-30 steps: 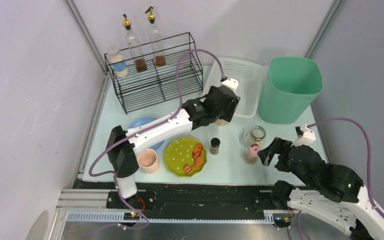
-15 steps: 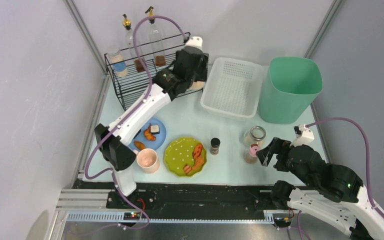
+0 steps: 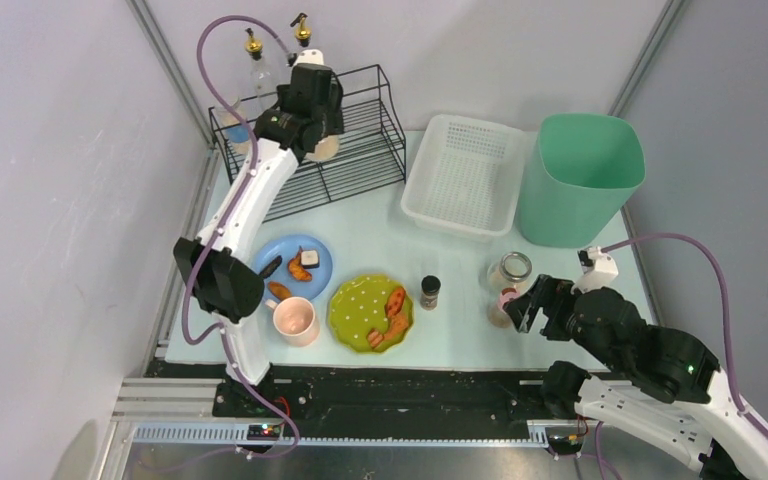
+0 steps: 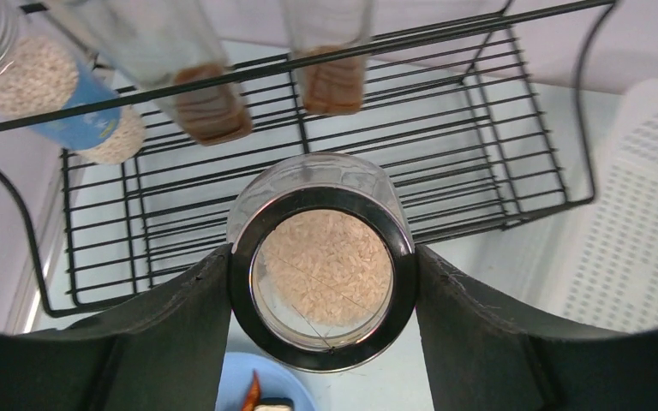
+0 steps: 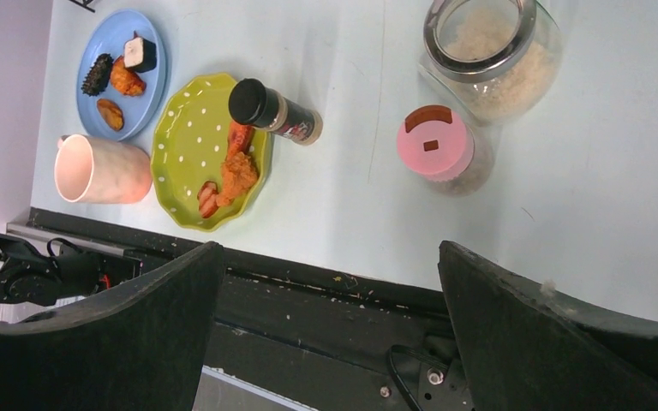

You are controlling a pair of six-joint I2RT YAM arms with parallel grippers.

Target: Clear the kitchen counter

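My left gripper moves to its left in the top view next, lowers to the rack's bare wires in front of the blue-labelled jar (image 3: 244,164) and releases the jar of rice.
My left gripper (image 3: 318,138) is shut on a glass jar of rice (image 4: 322,261), its metal rim pinched between both fingers, held above the black wire rack (image 3: 345,160) at the back left of the mint kitchen counter (image 3: 380,230). On the counter stand a pink-lidded jar (image 5: 435,141), an open glass jar of rice (image 5: 488,51), a dark-capped spice shaker (image 5: 274,110), a green plate of food (image 3: 370,312), a pink cup (image 3: 295,320) and a blue plate of food (image 3: 298,265). My right gripper (image 3: 520,308) hangs open just right of the pink-lidded jar (image 3: 505,300), holding nothing.
The rack's top shelf (image 4: 445,38) carries two oil bottles (image 4: 210,107) and a blue-labelled jar (image 4: 60,94). A white perforated basket (image 3: 465,175) and a green bin (image 3: 580,180) stand at the back right. A black rail (image 5: 308,291) edges the counter's front.
My left arm has swung from beside the white basket back and left to the rack, carrying the rice jar. The blue plate is uncovered. My right gripper edged slightly left.
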